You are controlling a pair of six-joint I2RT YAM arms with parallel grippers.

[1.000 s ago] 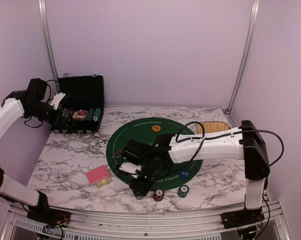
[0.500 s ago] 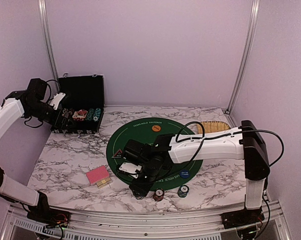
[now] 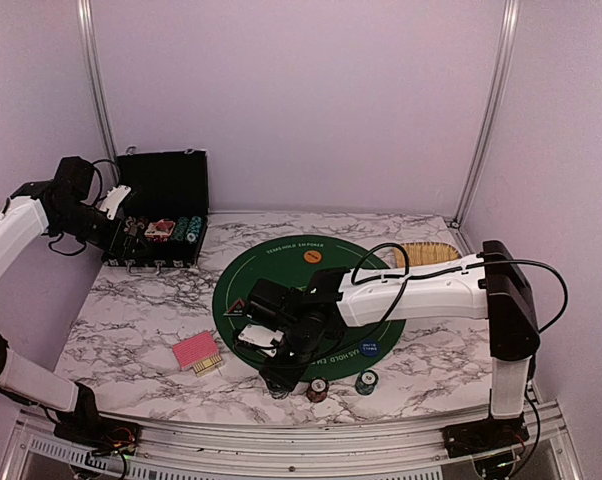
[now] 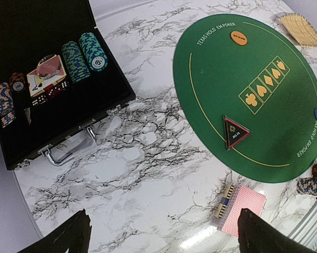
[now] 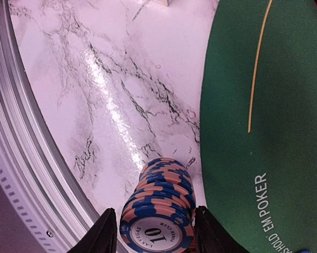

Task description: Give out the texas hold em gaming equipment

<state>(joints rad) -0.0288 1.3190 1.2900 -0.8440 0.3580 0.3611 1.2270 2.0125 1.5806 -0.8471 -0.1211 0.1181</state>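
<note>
My right gripper rises next, carries its chips outward and lowers to release them on the green mat (image 5: 274,105) beside the black triangular button, since that spot is bare.
My right gripper (image 5: 157,232) is shut on a stack of blue-and-salmon poker chips (image 5: 161,211) marked 10. The stack's far end meets the marble just off the green mat (image 5: 274,105). From above, the right gripper (image 3: 278,378) is low at the mat's near edge, left of a red-brown chip stack (image 3: 317,389) and a teal stack (image 3: 366,381). The mat carries a black triangular button (image 4: 235,132), an orange button (image 4: 238,38) and a blue button (image 3: 369,348). Red-backed cards (image 4: 241,208) lie on the marble. My left gripper (image 4: 164,240) hangs open and empty high above the table, near the case.
The open black case (image 4: 69,110) at the back left holds teal chips (image 4: 85,55), more cards (image 4: 48,71) and other chip stacks. A tan woven tray (image 3: 421,254) sits behind the mat on the right. The table's metal front rail (image 5: 21,158) runs close to my right gripper.
</note>
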